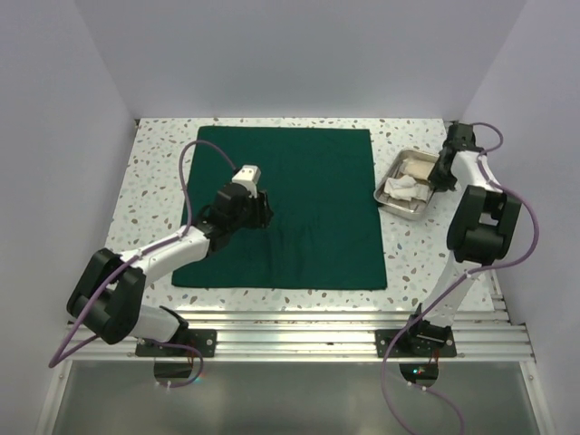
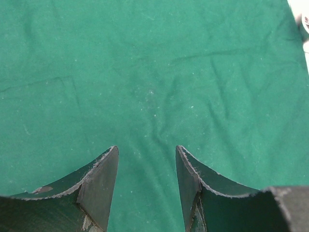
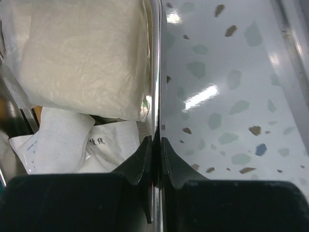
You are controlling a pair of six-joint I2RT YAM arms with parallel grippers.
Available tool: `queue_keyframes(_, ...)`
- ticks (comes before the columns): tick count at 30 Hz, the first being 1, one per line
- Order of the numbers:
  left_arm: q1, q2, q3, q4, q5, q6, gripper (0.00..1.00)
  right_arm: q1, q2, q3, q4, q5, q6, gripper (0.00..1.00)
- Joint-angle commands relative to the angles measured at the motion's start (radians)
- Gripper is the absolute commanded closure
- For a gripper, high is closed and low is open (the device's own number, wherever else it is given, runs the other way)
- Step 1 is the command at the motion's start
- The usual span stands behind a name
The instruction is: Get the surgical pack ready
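Observation:
My right gripper brings the tray (image 1: 410, 217) left in the top view and back next. It then releases the tray's rim there, since the cloth's bare middle (image 1: 314, 224) lies that way.
The dark green cloth (image 1: 299, 208) lies spread flat on the table. My left gripper (image 1: 263, 204) hovers over its left half, open, with only cloth (image 2: 154, 72) between its fingers (image 2: 101, 183). The shiny steel tray (image 1: 410, 217) sits to the right of the cloth, holding white gauze pads (image 1: 403, 188) and paper packets. My right gripper (image 1: 444, 178) is at the tray's right side. In the right wrist view its jaws (image 3: 156, 140) are shut on the tray's thin rim (image 3: 156, 72), with the gauze (image 3: 82, 58) on the inner side. Scissors and forceps are not visible.
The table is speckled white terrazzo (image 1: 426, 254), boxed in by white walls at the back and both sides. An aluminium rail (image 1: 317, 326) carrying the arm bases runs along the near edge.

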Motion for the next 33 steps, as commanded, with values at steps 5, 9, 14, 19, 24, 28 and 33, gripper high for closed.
queue_keyframes(5,-0.012,-0.039,-0.028,0.027,0.004,0.012,0.45,-0.023,-0.228,-0.069,0.011,0.008,0.052,1.0)
queue_keyframes(9,-0.013,-0.048,-0.036,0.019,-0.013,0.007,0.45,-0.022,-0.285,-0.103,0.016,-0.075,0.07,1.0)
queue_keyframes(14,-0.012,-0.059,-0.036,-0.002,-0.044,-0.011,0.45,0.012,-0.338,-0.187,0.037,-0.162,0.103,1.0)
queue_keyframes(19,-0.012,-0.086,-0.05,-0.02,-0.079,-0.04,0.46,0.122,-0.384,-0.264,0.031,-0.146,0.165,1.0)
queue_keyframes(24,-0.01,-0.132,-0.088,-0.03,-0.136,-0.053,0.45,0.312,-0.438,-0.342,0.054,-0.066,0.308,1.0)
queue_keyframes(28,-0.01,-0.158,-0.102,-0.039,-0.174,-0.057,0.45,0.451,-0.496,-0.405,0.077,0.037,0.477,1.0)
queue_keyframes(33,-0.009,-0.163,-0.12,-0.039,-0.202,-0.068,0.45,0.556,-0.569,-0.538,0.158,0.107,0.693,1.0)
